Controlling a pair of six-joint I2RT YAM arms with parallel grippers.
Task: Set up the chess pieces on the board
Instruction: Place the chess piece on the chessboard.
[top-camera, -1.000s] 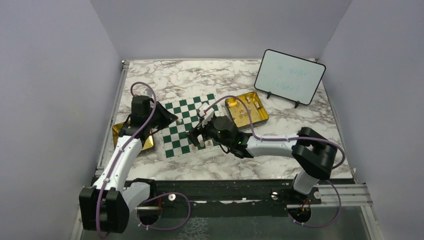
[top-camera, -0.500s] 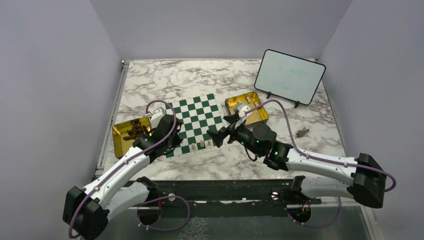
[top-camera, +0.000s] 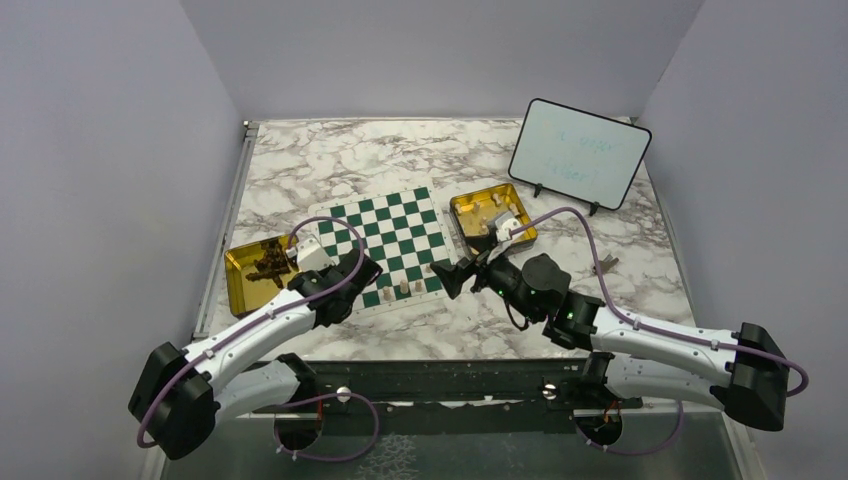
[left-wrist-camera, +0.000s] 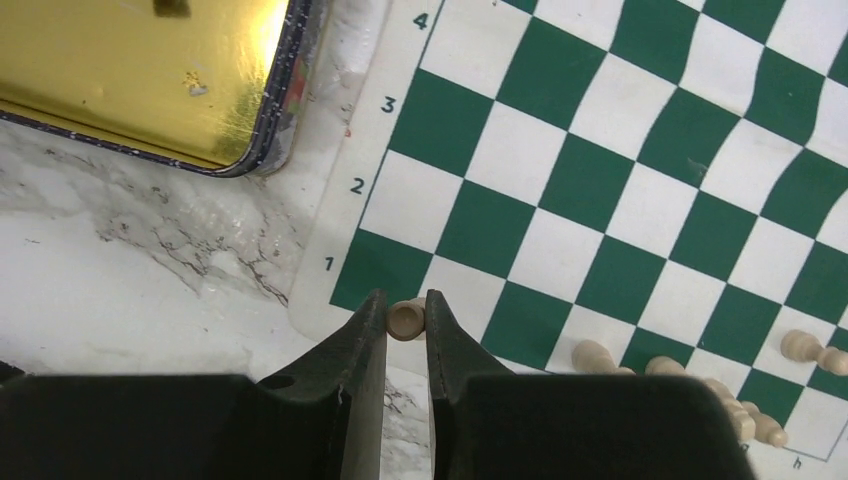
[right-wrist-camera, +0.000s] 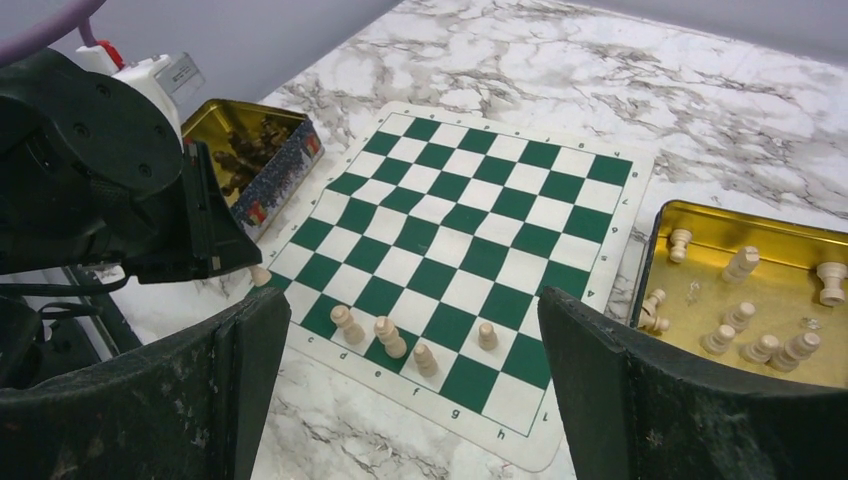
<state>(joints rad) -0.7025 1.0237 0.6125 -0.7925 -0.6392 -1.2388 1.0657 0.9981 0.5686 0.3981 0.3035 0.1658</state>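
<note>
The small cream chess piece goes down from my left gripper onto the board's near green corner square (left-wrist-camera: 383, 269) next, and is released there.
The green-and-white board (top-camera: 385, 235) lies mid-table. My left gripper (left-wrist-camera: 406, 322) is shut on a small cream chess piece (left-wrist-camera: 405, 318) at the board's near-left corner, by the squares of row 1. It shows in the top view (top-camera: 347, 297) and in the right wrist view (right-wrist-camera: 250, 268). Several cream pieces (right-wrist-camera: 389, 337) stand in the near rows toward the right; they also show in the left wrist view (left-wrist-camera: 592, 353). My right gripper (top-camera: 455, 276) is wide open and empty, above the table off the board's near-right corner (right-wrist-camera: 410, 305).
A gold tin (top-camera: 492, 218) with several cream pieces sits right of the board. Another gold tin (top-camera: 240, 280) with dark pieces sits left of it. A framed whiteboard (top-camera: 578, 153) stands at the back right. A small dark object (top-camera: 605, 265) lies on the marble at the right.
My left gripper has moved from above the board's left-middle squares to the board's near-left corner with the piece. My right gripper has drawn back off the board's near rows toward the near right.
</note>
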